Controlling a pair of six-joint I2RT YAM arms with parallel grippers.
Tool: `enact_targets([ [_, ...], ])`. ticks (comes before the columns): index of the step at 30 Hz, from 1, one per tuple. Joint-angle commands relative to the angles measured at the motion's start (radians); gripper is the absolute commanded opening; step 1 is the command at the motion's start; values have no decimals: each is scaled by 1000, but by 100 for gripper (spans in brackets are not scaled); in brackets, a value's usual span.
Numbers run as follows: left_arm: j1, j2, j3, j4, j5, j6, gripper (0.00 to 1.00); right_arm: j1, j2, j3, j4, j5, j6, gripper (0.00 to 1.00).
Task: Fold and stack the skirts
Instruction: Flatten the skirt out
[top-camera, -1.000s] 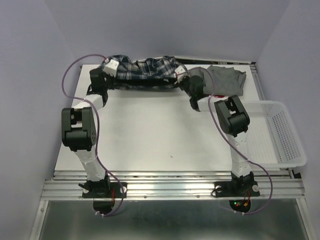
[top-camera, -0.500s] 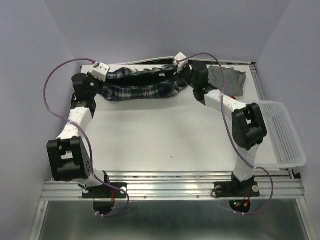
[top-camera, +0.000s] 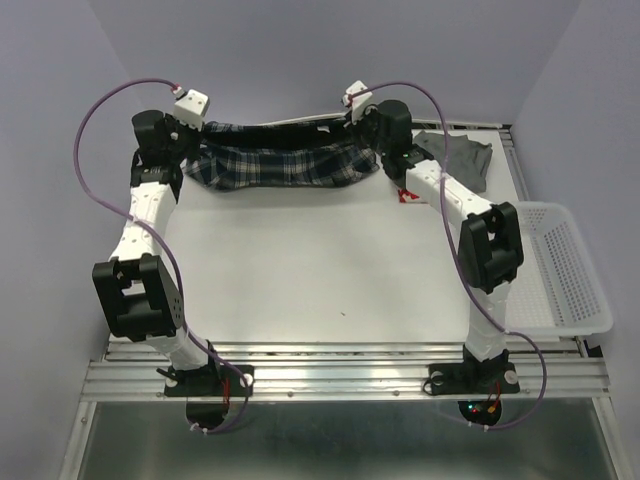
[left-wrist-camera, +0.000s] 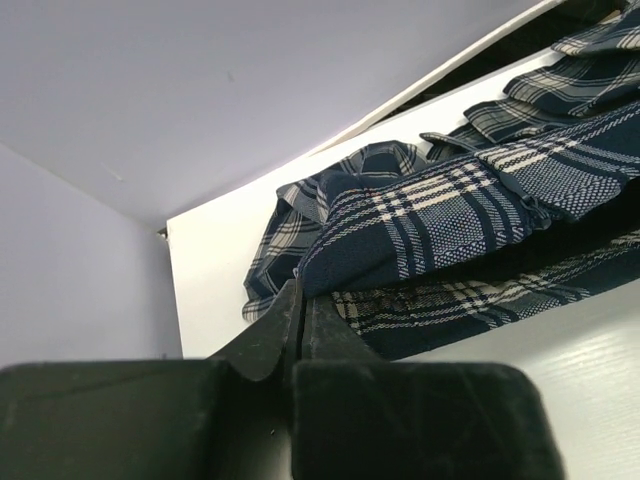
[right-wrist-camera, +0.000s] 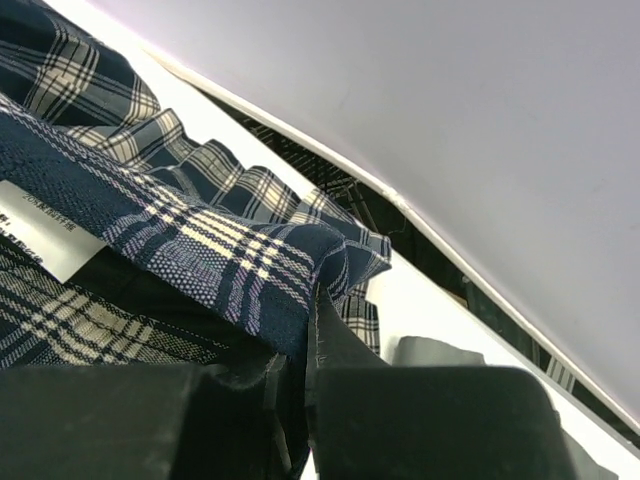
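The bare tabletop beside the red print (top-camera: 410, 195) lies open. My right gripper's end of the plaid skirt (top-camera: 285, 165) goes back and down to that spot next for release.
The plaid skirt (top-camera: 285, 165) hangs stretched between my two grippers above the far edge of the table. My left gripper (top-camera: 192, 148) is shut on its left end, with cloth pinched at the fingertips in the left wrist view (left-wrist-camera: 300, 290). My right gripper (top-camera: 368, 140) is shut on its right end, as the right wrist view (right-wrist-camera: 315, 300) shows. The grey skirt (top-camera: 462, 160) lies crumpled at the far right, behind my right arm. A small patch of white cloth with red print (top-camera: 410, 195) peeks out under my right arm.
A white mesh basket (top-camera: 560, 280) sits at the right edge of the table (top-camera: 320, 270). Purple walls close in at the back and both sides. Cables loop above both arms.
Both arms have risen, lifting the plaid skirt, already spread between them along the far edge, higher above the table.
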Motion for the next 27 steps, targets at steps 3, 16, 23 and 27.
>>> enact_targets([
  [3, 64, -44, 53, 29, -60, -19, 0, -49, 31, 153, -33, 150, 5, 1],
  [16, 73, -430, -360, -404, 162, 504, 0, -20, -315, -310, -364, -279, -114, 6],
  [23, 73, -711, -602, -714, 191, 873, 77, 141, -425, -526, -730, -502, -387, 90],
  [27, 73, -890, -647, -778, 208, 932, 99, 224, -462, -546, -808, -510, -406, 100],
])
